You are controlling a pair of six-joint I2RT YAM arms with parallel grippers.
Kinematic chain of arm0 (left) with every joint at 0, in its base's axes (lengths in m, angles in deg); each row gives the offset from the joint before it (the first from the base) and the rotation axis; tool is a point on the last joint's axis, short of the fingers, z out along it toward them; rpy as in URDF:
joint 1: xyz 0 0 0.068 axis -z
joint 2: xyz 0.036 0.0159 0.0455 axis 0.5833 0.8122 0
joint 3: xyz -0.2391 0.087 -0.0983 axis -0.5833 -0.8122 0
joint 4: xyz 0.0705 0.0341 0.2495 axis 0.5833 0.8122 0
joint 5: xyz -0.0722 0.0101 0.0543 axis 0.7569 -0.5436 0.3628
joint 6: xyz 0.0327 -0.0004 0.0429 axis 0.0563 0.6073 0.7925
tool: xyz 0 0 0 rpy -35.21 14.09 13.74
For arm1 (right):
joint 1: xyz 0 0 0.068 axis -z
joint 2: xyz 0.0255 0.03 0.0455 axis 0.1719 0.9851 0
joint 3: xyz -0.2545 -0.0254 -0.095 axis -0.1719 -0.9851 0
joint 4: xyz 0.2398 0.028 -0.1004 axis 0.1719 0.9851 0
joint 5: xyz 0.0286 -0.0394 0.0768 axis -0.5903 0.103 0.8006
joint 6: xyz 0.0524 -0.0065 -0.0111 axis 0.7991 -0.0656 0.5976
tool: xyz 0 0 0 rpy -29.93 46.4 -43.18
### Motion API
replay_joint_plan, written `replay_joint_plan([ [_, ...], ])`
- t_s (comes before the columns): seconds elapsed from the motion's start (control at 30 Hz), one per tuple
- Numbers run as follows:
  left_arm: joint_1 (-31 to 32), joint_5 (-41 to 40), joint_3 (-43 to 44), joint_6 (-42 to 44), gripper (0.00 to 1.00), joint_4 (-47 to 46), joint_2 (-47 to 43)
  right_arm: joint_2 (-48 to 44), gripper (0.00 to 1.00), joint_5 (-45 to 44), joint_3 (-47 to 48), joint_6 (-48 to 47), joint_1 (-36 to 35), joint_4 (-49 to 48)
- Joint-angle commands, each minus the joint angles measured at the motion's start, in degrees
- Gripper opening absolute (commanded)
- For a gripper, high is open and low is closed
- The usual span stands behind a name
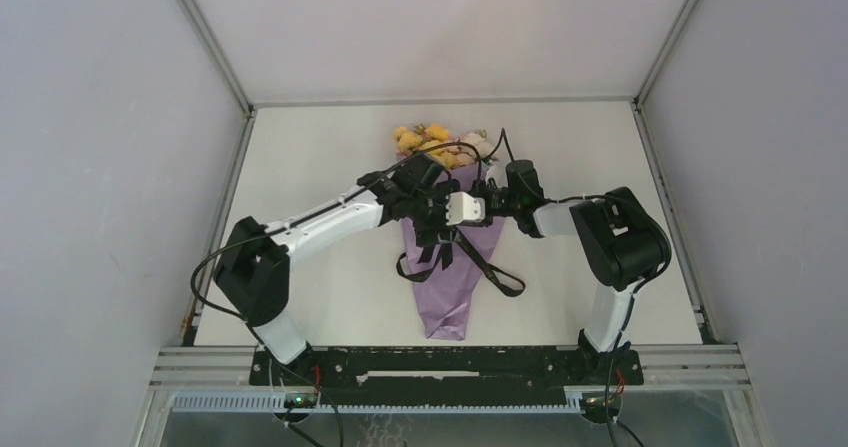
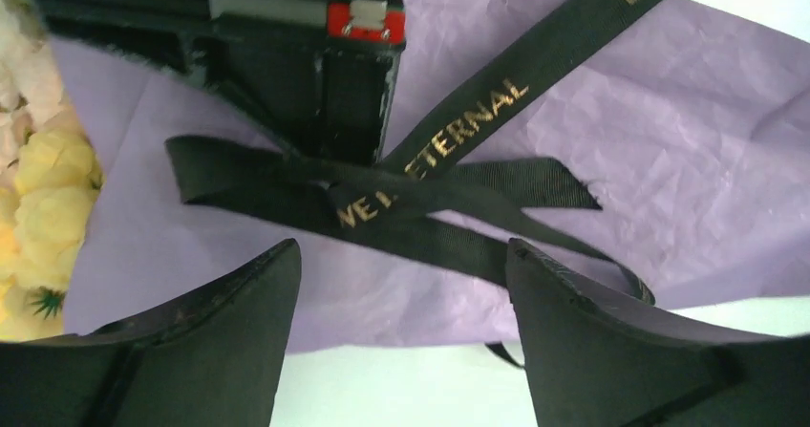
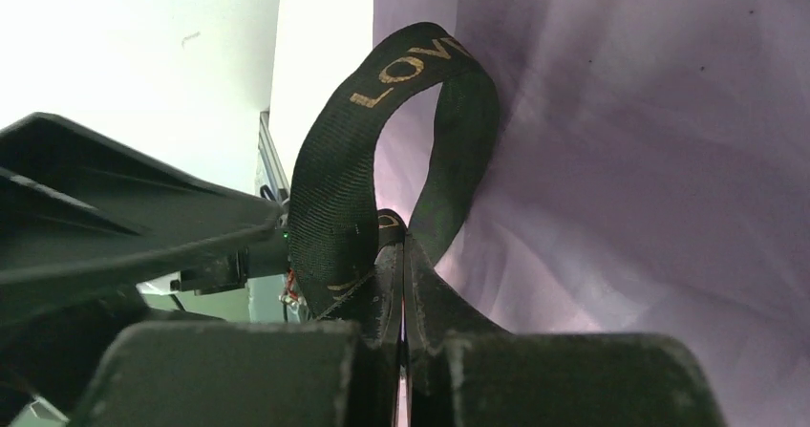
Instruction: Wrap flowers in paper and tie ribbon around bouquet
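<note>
The folded ribbon has pieces that cross, and my open left gripper will next come down toward my right gripper's fingers, then close on the ribbon at that crossing.
The bouquet (image 1: 445, 297) lies on the table as a lilac paper (image 2: 669, 131) cone, with yellow and pink flowers (image 1: 428, 140) at its far, wide end. The black ribbon (image 1: 495, 272) with gold lettering crosses over its middle, and the tails trail toward the near left and near right. My left gripper (image 2: 401, 255) hovers open over the cone's middle, just above the crossed ribbon (image 2: 430, 193), with nothing held between its fingers. My right gripper (image 3: 401, 245) reaches in from the right and is shut on a ribbon loop (image 3: 382, 150) at the crossing. In the top view, both grippers (image 1: 420, 217) (image 1: 447, 212) meet over the cone's middle.
White table (image 1: 320, 267) with grey walls on three sides and a raised rail along each side edge (image 1: 225, 217). The arm bases sit on the black bar at the near edge (image 1: 450, 362). The right arm's elbow (image 1: 620, 237) stands right of the bouquet.
</note>
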Motion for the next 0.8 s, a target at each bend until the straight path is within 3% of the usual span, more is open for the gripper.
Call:
replay_joint_plan([
  [0.0, 0.88, 1.09, -0.87, 4.70, 0.86, -9.53, 1.54, 0.11, 0.00, 0.42, 1.63, 0.93, -0.41, -3.01],
  [0.17, 1.56, -3.49, -0.58, 4.35, 0.84, -12.07, 5.46, -0.18, 0.00, 0.49, 1.67, 1.54, -0.56, -3.31],
  [0.47, 1.51, -6.19, 0.47, 5.25, 0.61, -7.86, 7.87, -1.37, 0.00, 0.17, 1.67, 2.36, -0.04, -2.27],
  [0.63, 1.52, -5.15, 1.52, 3.61, 0.26, -6.48, 7.48, -1.37, 0.00, 0.07, 1.67, 2.58, -0.25, -2.13],
  [0.77, 1.51, -2.99, 1.81, 2.59, 0.01, -4.34, 5.89, -2.46, 0.10, -0.55, 1.67, 1.32, 0.08, 0.00],
])
